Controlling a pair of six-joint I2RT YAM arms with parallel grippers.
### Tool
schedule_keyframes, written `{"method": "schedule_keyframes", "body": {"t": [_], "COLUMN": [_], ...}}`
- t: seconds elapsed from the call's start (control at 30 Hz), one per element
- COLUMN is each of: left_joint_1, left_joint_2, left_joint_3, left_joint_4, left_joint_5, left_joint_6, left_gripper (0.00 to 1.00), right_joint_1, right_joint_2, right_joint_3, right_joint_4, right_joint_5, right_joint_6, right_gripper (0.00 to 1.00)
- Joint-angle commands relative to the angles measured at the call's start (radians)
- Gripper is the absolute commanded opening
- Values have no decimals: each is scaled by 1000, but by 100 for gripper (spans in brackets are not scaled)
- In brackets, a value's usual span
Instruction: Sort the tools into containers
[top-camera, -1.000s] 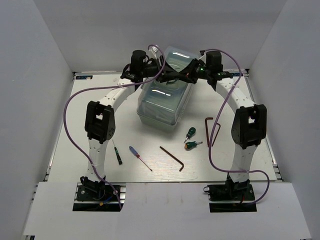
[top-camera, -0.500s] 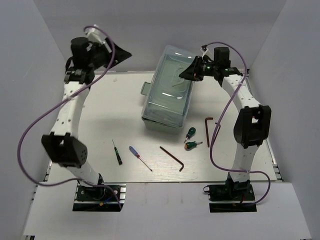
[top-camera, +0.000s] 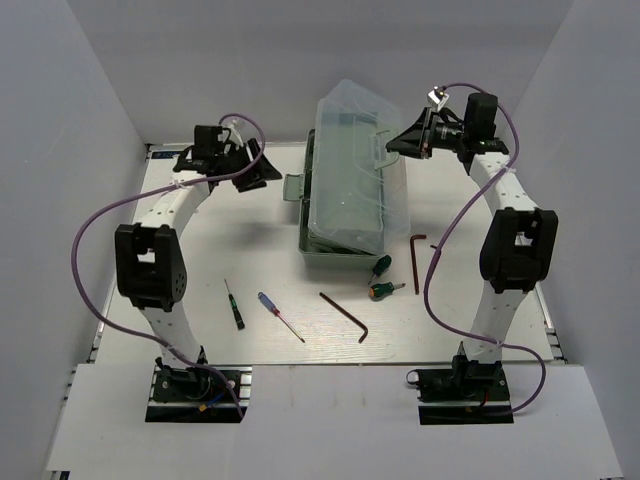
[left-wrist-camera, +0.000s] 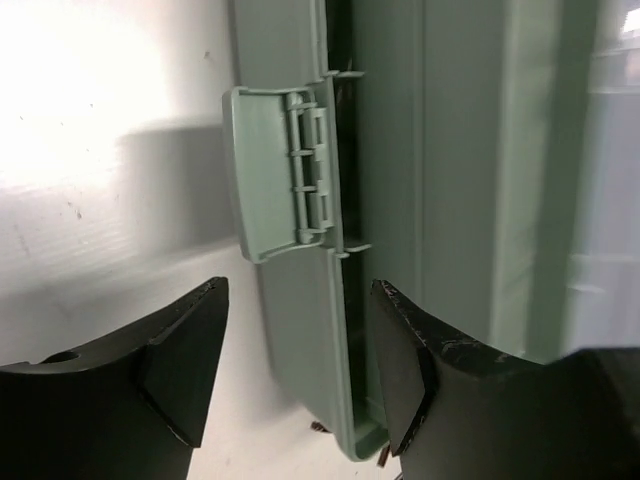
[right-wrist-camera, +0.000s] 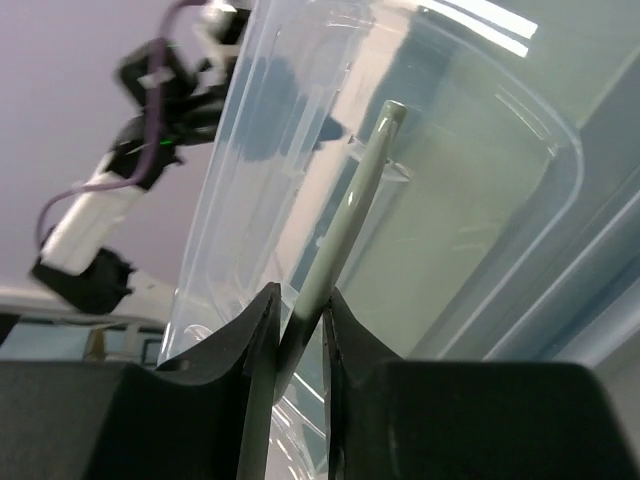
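Note:
I will move my left gripper to the right in the top view, where the pale latch tab sticks out toward it. I will bring my open fingers around the tab's free edge (top-camera: 287, 188) (left-wrist-camera: 238, 180).
The mint-green toolbox base (top-camera: 335, 255) stands at the back middle, its translucent lid (top-camera: 350, 150) tilted up. My right gripper (top-camera: 408, 140) is shut on the lid's pale green handle bar (right-wrist-camera: 345, 235), which runs up between the fingers (right-wrist-camera: 298, 300). My left gripper (top-camera: 268, 172) is open beside the box's left latch (top-camera: 296, 187); in the left wrist view the base's wall (left-wrist-camera: 300, 330) runs between its fingers (left-wrist-camera: 299, 290), below the latch (left-wrist-camera: 275, 175). On the table lie a black-handled screwdriver (top-camera: 233, 305), a blue-handled screwdriver (top-camera: 280, 315), two stubby green-and-orange screwdrivers (top-camera: 380, 265) (top-camera: 385, 290) and three hex keys (top-camera: 345, 315) (top-camera: 418, 260).
White walls close in the table on the left, back and right. Purple cables loop from both arms. The stubby screwdrivers lie right against the toolbox's near right corner. The arm bases (top-camera: 195, 385) (top-camera: 465, 385) sit at the near edge.
The left arm came down from high at the far left to the toolbox's left latch. The right gripper has raised the lid further and the box has swung more upright.

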Motion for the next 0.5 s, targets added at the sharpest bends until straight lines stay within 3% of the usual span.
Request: {"method": "schedule_keyframes", "body": {"t": [0.0,0.47], "left_joint_1": [-13,-23], "left_joint_2": [-8,116], "left_joint_3": [29,-17], "left_joint_4": [-25,82], "left_joint_5": [31,42], "left_joint_6": [64,34], "left_gripper": [69,73], "right_joint_1": [-6,-23], "right_joint_2": [-47,-22], "right_joint_3": [43,43], "right_joint_4": [495,544], "right_joint_5": [-276,-325], "right_joint_6": [164,210], "right_gripper": [0,0]}}
